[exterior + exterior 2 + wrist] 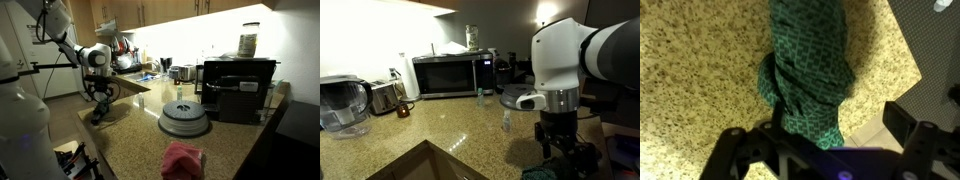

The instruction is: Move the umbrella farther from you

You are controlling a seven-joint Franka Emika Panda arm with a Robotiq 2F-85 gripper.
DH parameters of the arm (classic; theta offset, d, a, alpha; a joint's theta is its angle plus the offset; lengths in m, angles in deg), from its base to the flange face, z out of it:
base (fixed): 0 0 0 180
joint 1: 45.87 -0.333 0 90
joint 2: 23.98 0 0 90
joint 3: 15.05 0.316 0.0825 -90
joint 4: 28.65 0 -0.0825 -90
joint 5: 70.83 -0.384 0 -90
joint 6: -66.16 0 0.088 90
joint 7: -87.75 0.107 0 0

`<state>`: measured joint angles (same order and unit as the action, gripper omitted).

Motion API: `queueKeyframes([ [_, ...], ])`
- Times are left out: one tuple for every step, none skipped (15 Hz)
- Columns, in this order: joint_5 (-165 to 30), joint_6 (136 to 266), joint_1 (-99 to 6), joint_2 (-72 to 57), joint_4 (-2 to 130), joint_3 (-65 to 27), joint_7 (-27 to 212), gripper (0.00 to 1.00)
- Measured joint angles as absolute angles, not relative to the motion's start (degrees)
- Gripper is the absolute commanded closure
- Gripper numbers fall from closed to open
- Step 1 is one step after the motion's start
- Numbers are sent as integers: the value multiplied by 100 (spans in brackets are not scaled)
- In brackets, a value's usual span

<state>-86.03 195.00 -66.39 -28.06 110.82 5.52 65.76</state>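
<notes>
The wide end of the umbrella is right below the robot's open gripper, so the gripper will go down onto it next and close its fingers across the fabric.
The umbrella (806, 70) is a folded, dark green-teal patterned bundle lying on the speckled granite counter, seen close up in the wrist view. My gripper (820, 135) is open right over it, with one finger on each side. The right finger stands clear of the fabric. In an exterior view the gripper (100, 102) hangs low over the counter at the left. In an exterior view only a teal edge of the umbrella (542, 172) shows under the gripper (556, 148).
A grey domed lid (184, 118) and a pink soft lump (182, 158) sit on the counter. A black microwave (238, 88) stands behind them. A water pitcher (342, 105), toaster (385, 97), small bottle (506, 120) and sink edge (420, 160) are nearby.
</notes>
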Motion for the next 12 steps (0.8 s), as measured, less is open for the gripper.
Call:
queueKeyframes([
  [-8603,19504,-6656,-2872,11156,553,6576,0],
  [-8603,19517,-6677,-2914,11216,553,6576,0],
  [-8602,19543,-6701,-2938,11266,553,6576,0],
  [-8598,19581,-6722,-2941,11312,553,6576,0],
  [-8593,19639,-6738,-2940,11358,553,6576,0],
  [-8585,19715,-6750,-2938,11405,553,6576,0],
  [-8572,19790,-6762,-2937,11453,553,6576,0],
  [-8558,19879,-6774,-2930,11499,553,6575,0],
  [-8536,19965,-6778,-2921,11535,553,6575,0],
  [-8505,20047,-6778,-2911,11566,552,6575,0],
  [-8474,20139,-6778,-2895,11594,548,6573,0],
  [-8449,20216,-6778,-2876,11618,543,6570,0],
])
